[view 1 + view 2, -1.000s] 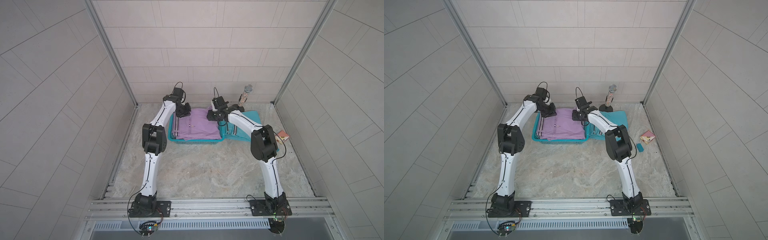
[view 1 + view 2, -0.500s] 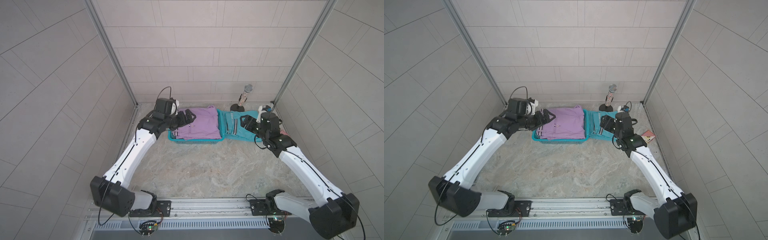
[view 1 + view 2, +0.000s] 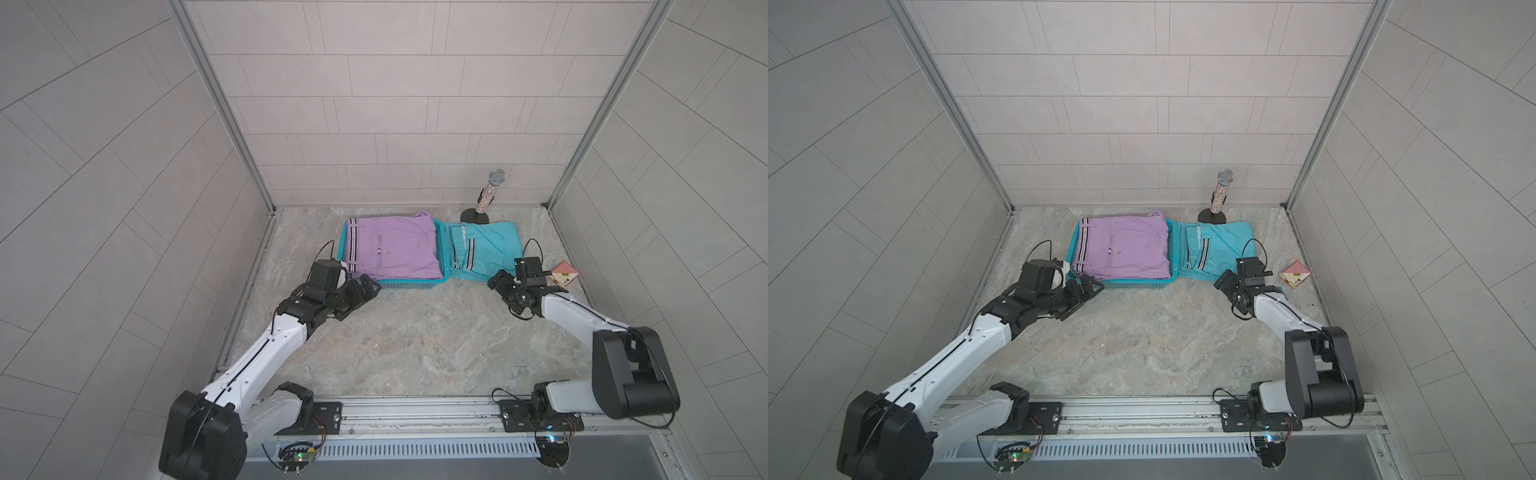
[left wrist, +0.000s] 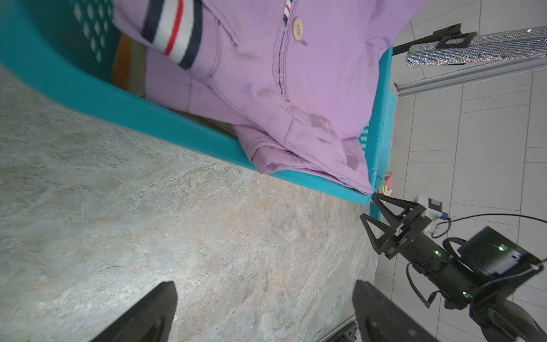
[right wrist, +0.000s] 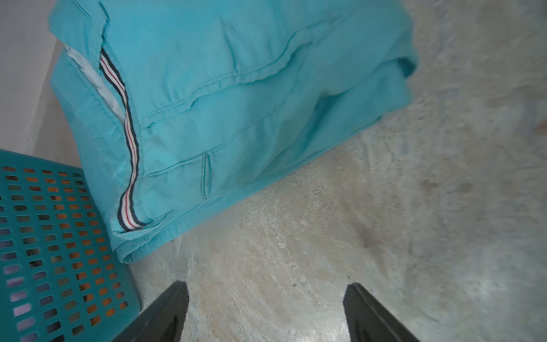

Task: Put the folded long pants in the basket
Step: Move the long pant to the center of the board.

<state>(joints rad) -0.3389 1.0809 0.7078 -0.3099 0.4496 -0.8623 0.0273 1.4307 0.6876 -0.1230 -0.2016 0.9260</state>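
Note:
My right gripper moves outward and down onto the blue pants' near corner away from the basket next, since the pants' other side lies against the basket's side.
In both top views the teal basket [image 3: 411,284] [image 3: 1133,283] stands at the back of the table with lilac folded long pants [image 3: 399,249] [image 3: 1121,251] on top inside it. A strip of orange pants [image 4: 121,62] shows under the lilac pair [image 4: 296,88] in the left wrist view. Light blue striped pants [image 3: 486,249] [image 5: 236,103] lie on the table against the basket's right wall [image 5: 59,251]. My left gripper [image 3: 370,289] [image 4: 265,311] is open and empty at the basket's front left corner. The right gripper [image 3: 498,282] [image 5: 266,308] is open and empty just in front of the blue pants.
A glittery microphone on a black stand [image 3: 488,195] stands behind the blue pants. A small pink box [image 3: 563,274] lies by the right wall, close to my right wrist. Tiled walls close in three sides; the arms' rail [image 3: 415,411] runs along the front.
Both arms have drawn back from over the basket toward the front. Both grippers have opened. The lilac pants stay in the basket.

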